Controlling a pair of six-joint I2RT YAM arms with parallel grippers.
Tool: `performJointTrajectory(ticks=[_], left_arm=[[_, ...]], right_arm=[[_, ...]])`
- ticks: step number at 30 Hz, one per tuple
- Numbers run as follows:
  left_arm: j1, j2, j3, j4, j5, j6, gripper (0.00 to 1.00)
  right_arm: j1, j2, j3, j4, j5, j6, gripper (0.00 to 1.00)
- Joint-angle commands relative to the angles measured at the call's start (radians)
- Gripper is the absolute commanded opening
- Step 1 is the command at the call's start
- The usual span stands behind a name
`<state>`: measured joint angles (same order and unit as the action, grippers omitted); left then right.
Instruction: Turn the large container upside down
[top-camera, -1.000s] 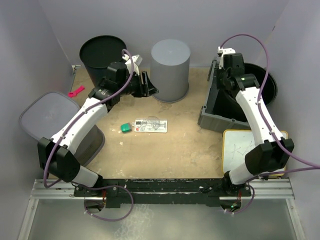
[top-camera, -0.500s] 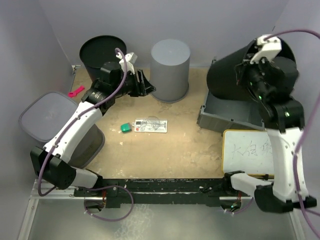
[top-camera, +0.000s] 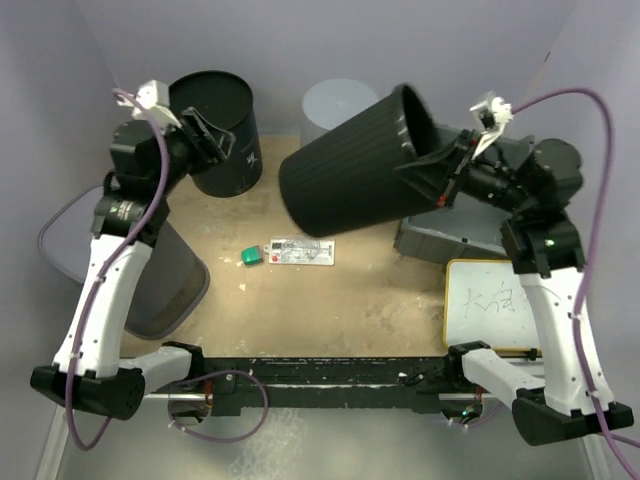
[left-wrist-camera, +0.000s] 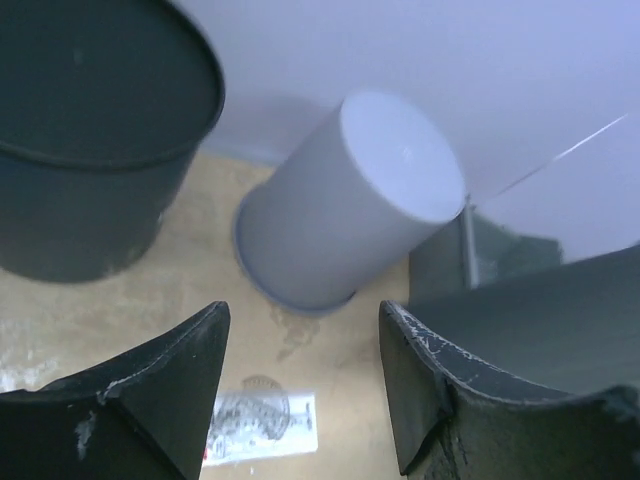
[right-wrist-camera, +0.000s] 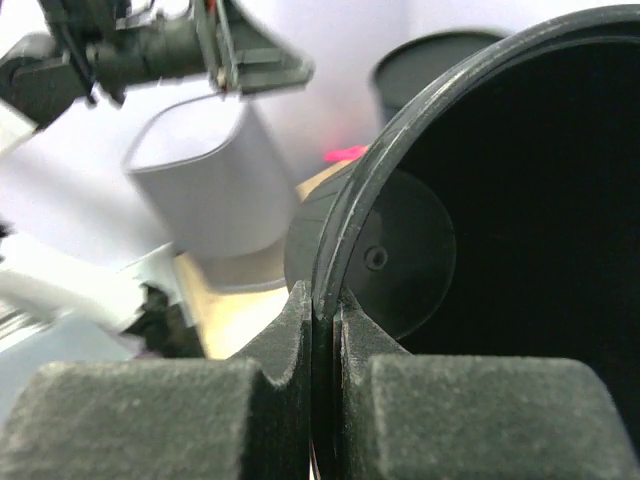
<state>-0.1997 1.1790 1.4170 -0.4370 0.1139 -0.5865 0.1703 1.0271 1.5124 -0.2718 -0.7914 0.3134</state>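
Note:
The bare tabletop near the ruler card is below and back from my right gripper, so next I will move my right gripper down and back to let go of the tipped container.
The large container (top-camera: 350, 165) is a black ribbed bucket, lifted off the table and tipped on its side above the middle, mouth toward the right. My right gripper (top-camera: 450, 165) is shut on its rim; in the right wrist view the rim passes between the pads (right-wrist-camera: 325, 310) and the dark inside of the container (right-wrist-camera: 520, 200) fills the right. My left gripper (top-camera: 215, 140) hangs open and empty, raised at the back left. In the left wrist view, table shows in the left gripper's gap (left-wrist-camera: 305, 330) and the container's wall (left-wrist-camera: 560, 310) is at the right.
A second black bucket (top-camera: 225, 120) stands upright at the back left. A grey upturned cup (top-camera: 335, 100) is behind the container. A translucent grey bin (top-camera: 165, 280) is at the left, a grey tray (top-camera: 420, 240) and a whiteboard (top-camera: 495, 300) at the right. A ruler card (top-camera: 300, 250) and a green piece (top-camera: 251, 257) lie mid-table.
My right arm has lifted the large container out of the grey tray, swinging it left and tipping it sideways. My left arm rose and drew back left, its jaws opening wider.

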Motion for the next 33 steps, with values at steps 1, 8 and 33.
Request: performJointTrajectory(ticks=[1,8,33], left_arm=[[0.01,-0.026,0.168,-0.087,-0.097,0.062,0.59],[0.011,-0.001,0.209,-0.096,-0.011,0.01,0.6],[0.009,-0.16,-0.202,-0.226,0.107,-0.127,0.59]], right_arm=[[0.003,-0.02,-0.174,0.539,-0.338,0.387,0.0],[0.1,-0.038,-0.459,0.893,-0.362,0.686,0.0],[0.311,-0.281,-1.177,0.941,0.489,1.002,0.0]])
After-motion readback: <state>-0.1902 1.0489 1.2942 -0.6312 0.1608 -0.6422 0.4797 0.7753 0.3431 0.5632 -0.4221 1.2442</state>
